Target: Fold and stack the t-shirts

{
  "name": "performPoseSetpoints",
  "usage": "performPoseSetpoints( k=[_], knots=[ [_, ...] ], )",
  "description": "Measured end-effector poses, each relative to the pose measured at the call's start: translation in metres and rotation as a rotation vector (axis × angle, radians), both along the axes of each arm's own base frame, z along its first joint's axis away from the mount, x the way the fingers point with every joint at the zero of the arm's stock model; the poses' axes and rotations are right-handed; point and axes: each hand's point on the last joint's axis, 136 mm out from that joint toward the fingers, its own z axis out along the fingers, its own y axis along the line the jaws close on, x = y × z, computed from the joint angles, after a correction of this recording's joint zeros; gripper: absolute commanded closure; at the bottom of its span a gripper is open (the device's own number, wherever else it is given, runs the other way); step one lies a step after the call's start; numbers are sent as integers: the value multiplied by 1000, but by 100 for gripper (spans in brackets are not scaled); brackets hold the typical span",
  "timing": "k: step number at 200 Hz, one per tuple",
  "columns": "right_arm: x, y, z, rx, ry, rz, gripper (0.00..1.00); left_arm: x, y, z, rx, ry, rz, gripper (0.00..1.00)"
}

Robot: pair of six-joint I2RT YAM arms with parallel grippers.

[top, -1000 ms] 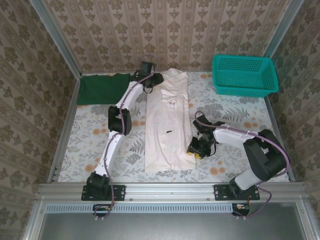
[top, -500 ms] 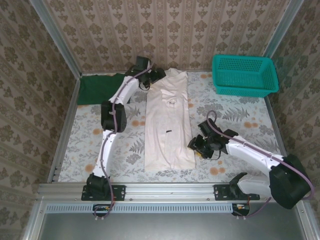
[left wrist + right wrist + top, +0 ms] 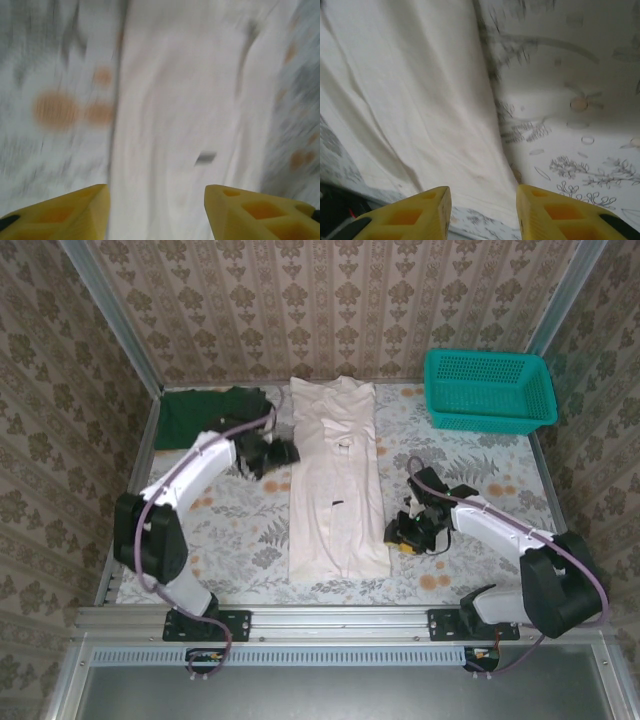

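The robot's right gripper will next move back and down onto the near corner of the off-white t-shirt's folded edge (image 3: pixel 387 573) (image 3: pixel 510 214), because that corner is closer to the bar than the gripper's fingers are.
The off-white t-shirt (image 3: pixel 335 480) lies flat as a long narrow strip down the middle of the table, with a small dark tag mark (image 3: pixel 337 504). At the back left lies the dark green t-shirt (image 3: pixel 200 415), neatly folded. My left gripper (image 3: pixel 278 453) hovers just left of the white strip, open and holding nothing. In the blurred left wrist view its yellow fingertips (image 3: pixel 60 212) stand apart over the off-white t-shirt (image 3: pixel 175 100). My right gripper (image 3: pixel 405 533) sits open beside the strip's near right corner. The right wrist view has the off-white t-shirt's (image 3: pixel 415 100) hem ahead of the open right gripper (image 3: pixel 484 212).
A teal mesh basket (image 3: pixel 488 390) stands at the back right corner. Patterned walls close in the table on three sides, and a metal rail (image 3: pixel 330 620) runs along the near edge. The floral tablecloth (image 3: pixel 470 470) lies bare to the right of the shirt.
My left arm has swung back from the off-white shirt's collar end toward the near left, its gripper now free beside the strip. The right gripper shifted slightly right of the hem.
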Motion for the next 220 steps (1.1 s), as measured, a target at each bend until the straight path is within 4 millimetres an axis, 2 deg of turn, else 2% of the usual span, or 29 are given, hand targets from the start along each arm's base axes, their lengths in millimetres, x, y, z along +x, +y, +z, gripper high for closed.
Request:
performPoseSetpoints(
  k=[17,35,47,59,102,130,144,162,176,202,220],
  knots=[
    [-24,-1,-14,17,66,16,58,-68,0,-37,23,136,-52,43],
    [-38,-2,-21,38,84,9,56,-133,1,-76,26,287,-107,46],
    [-39,-1,-21,58,67,-6,56,-160,5,-94,42,364,-126,45],
    [-36,2,-21,79,44,-30,56,-176,6,-102,48,400,-142,45],
    [-34,8,-28,104,38,-76,56,-193,4,-120,-2,421,-161,47],
    [-32,11,-28,117,36,-100,55,-192,3,-121,-11,420,-161,49],
    [-32,11,-29,117,44,-108,57,-192,4,-124,-7,436,-154,53],
    [-32,12,-32,110,75,-119,66,-192,6,-127,6,468,-142,59],
    [-33,12,-35,97,104,-122,74,-192,8,-129,27,496,-140,68],
    [-35,12,-39,78,152,-127,89,-192,11,-131,66,547,-138,80],
    [-31,18,-36,108,132,-111,99,-192,11,-130,86,565,-150,90]
  ],
)
